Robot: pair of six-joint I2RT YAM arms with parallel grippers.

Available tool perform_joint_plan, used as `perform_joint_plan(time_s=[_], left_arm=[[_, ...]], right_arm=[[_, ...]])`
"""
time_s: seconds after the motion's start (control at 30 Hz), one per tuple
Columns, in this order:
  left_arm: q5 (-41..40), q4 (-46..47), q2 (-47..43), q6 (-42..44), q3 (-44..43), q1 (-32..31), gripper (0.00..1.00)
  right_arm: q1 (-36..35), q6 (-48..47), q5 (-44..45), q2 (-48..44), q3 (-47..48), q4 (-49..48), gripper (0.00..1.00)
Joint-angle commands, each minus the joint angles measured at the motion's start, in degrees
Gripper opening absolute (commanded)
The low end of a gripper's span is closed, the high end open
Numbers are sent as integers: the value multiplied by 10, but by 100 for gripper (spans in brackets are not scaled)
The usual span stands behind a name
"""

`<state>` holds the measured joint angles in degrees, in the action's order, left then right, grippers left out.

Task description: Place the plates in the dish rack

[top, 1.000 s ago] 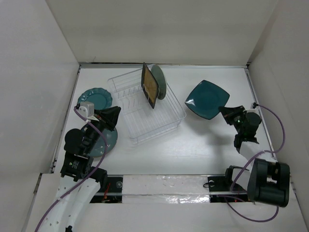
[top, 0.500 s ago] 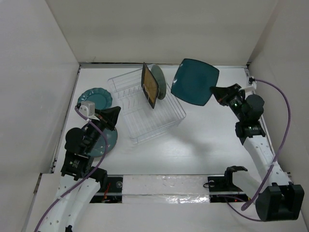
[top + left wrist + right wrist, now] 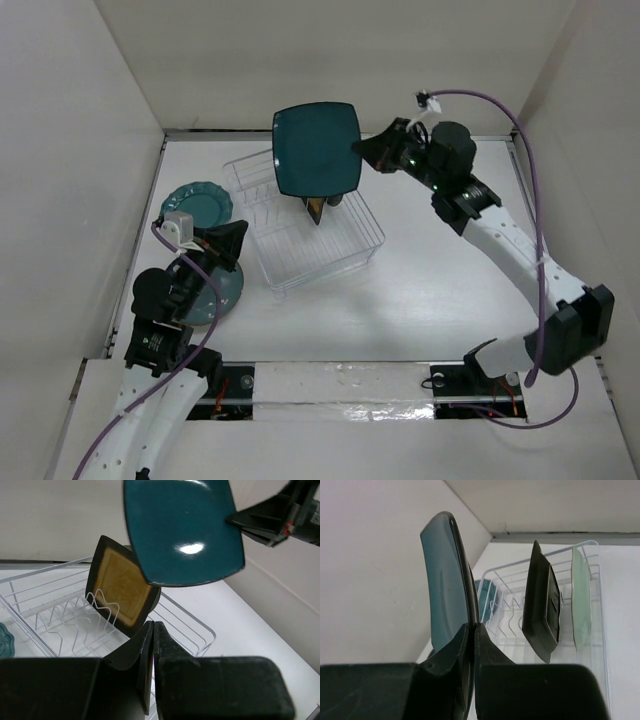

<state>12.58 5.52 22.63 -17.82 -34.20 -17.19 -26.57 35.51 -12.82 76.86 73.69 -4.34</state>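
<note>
The slot pegs of the rack to the left of the black square plate are bare, so my right gripper will next turn, move down and to its left in the top view to them, and let go of the teal plate.
A squarish dark teal plate (image 3: 315, 150) (image 3: 182, 530) hangs on edge above the clear dish rack (image 3: 310, 245), and my right gripper (image 3: 360, 149) (image 3: 472, 627) is shut on its right rim. In the rack a black square plate with a mustard-yellow middle stands upright, with a pale green plate (image 3: 581, 600) behind it. From above, the held plate hides most of both. A scalloped teal plate (image 3: 196, 200) lies left of the rack. A round teal-blue plate (image 3: 222, 292) lies under my left arm. My left gripper (image 3: 240, 232) (image 3: 152, 625) is shut, nothing showing between its fingers.
White walls enclose the table on three sides; the right arm reaches in diagonally from the front right. Its purple cable (image 3: 540, 230) loops over the right side. The rack has bare slot pegs (image 3: 55, 617) left of the black square plate.
The right arm lifted the dark teal plate off the table right of the rack and swung it left, over the rack. The left arm stayed put.
</note>
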Motion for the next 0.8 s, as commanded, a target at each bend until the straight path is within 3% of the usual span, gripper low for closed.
perform_joint_plan(time_s=[0.0,0.1,0.33,0.6,0.77], left_arm=[[0,23,-9,2,-13,-2,1],[1,21,-14,2,-12,-2,2],[1,21,-11,2,-14,-2,2],[3,18,-14,2,-14,-2,3],[-2,16,-17,3,-14,-2,3]], right_arm=[[-19,-47,29,60,150,-4,0],[-32,-80,37,134,258,83,0],[-70,-134,168,254,447,230,0],[-134,-175,335,362,584,332,0],[-148,-193,377,402,629,365,0]])
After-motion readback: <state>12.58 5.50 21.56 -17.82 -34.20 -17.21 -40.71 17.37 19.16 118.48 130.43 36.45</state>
